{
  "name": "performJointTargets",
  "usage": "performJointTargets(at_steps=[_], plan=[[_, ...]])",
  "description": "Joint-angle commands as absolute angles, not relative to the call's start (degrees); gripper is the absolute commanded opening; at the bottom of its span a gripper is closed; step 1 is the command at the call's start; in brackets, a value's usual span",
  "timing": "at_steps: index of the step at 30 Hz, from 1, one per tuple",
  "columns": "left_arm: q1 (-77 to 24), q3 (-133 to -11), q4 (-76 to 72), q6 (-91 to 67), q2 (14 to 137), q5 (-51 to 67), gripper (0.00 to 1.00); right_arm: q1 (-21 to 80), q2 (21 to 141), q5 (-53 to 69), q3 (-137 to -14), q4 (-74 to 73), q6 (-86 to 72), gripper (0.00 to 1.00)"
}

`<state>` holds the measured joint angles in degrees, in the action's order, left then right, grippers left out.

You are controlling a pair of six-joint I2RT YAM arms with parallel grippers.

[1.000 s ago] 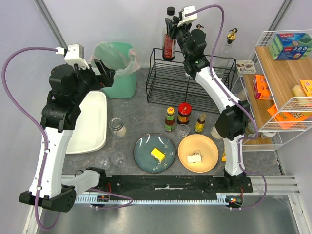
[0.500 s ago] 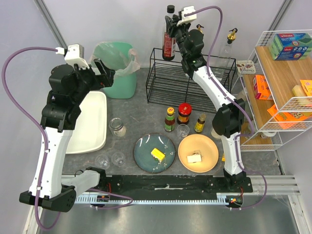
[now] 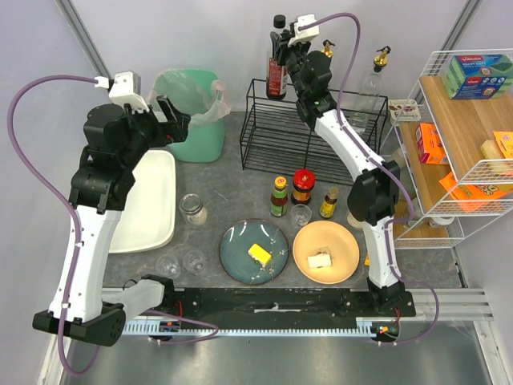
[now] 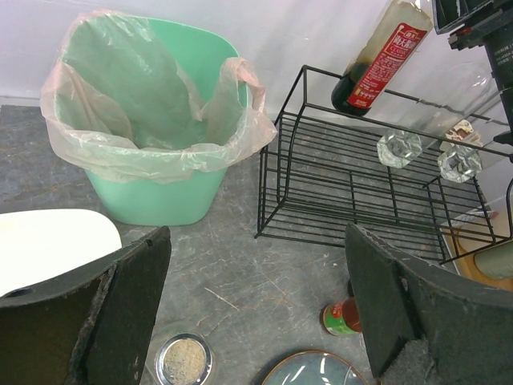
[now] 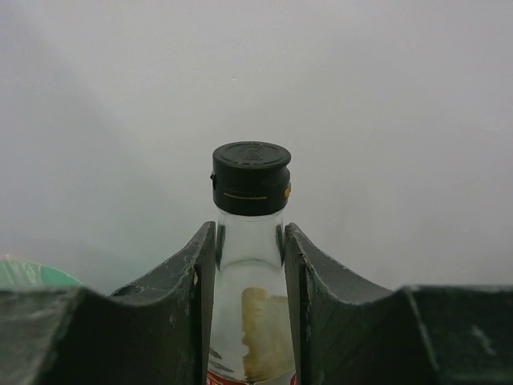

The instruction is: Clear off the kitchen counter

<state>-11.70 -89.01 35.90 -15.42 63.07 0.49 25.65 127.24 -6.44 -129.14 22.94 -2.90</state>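
Note:
My right gripper lowers over the rack's back corner by the green bin and lets go of the bottle's neck next, as the bottle's base still hangs above the rack's wire bottom.
The kitchen counter [image 3: 232,188] is dark grey mottled stone, also in the left wrist view [image 4: 232,273]. My right gripper [image 3: 282,48] is shut on the neck of a tall dark sauce bottle [image 3: 277,76] with a black cap and a red label. It holds the bottle at the back left corner of the black wire rack [image 3: 309,132]. The right wrist view shows my right gripper [image 5: 249,241] with both fingers pressed on the glass neck below the cap [image 5: 250,176]. The bottle [image 4: 383,56] looks tilted in the left wrist view. My left gripper [image 3: 178,120] [image 4: 256,305] is open and empty above the counter.
A green lined bin [image 3: 192,112] stands at the back left and a white tub [image 3: 148,200] at the left. Three small sauce bottles [image 3: 303,186], a jar [image 3: 191,208], small glasses [image 3: 193,261], a blue plate [image 3: 240,269] and an orange plate [image 3: 345,241] stand in front. A wire shelf [image 3: 465,136] is at the right.
My right gripper has moved a little left and down with the sauce bottle. The left arm has hardly moved.

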Motion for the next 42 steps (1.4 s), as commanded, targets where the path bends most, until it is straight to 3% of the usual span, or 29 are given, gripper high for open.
performJointTargets(at_steps=[1,19,21,25,32,35,42], plan=[[-11.6,-90.9,34.4,-14.0,63.3,0.3,0.94,25.5,124.7,-6.2,-129.0,32.7,-3.0,0.0],[-11.5,-90.8,34.4,-13.5,63.5,0.3,0.94,25.8,119.7,-4.7,-114.0,37.4,-6.0,0.01],[-11.5,-90.9,34.4,-13.5,63.5,0.2,0.94,26.0,119.2,-4.6,-112.3,37.9,-5.4,0.08],[-11.6,-90.8,34.4,-13.4,63.2,0.4,0.94,26.2,117.9,-3.3,-110.5,38.0,-4.4,0.38],[-11.5,-90.9,34.6,-13.4,63.0,0.7,0.94,27.1,115.8,-4.5,-110.3,37.3,-3.5,0.75],[-11.5,-91.0,34.8,-13.6,62.8,0.8,0.95,27.2,115.1,-4.9,-111.4,36.8,-3.1,0.82],[-11.5,-90.9,35.3,-13.6,62.1,1.5,0.96,27.9,111.6,-2.6,-112.3,34.0,-4.0,0.89]])
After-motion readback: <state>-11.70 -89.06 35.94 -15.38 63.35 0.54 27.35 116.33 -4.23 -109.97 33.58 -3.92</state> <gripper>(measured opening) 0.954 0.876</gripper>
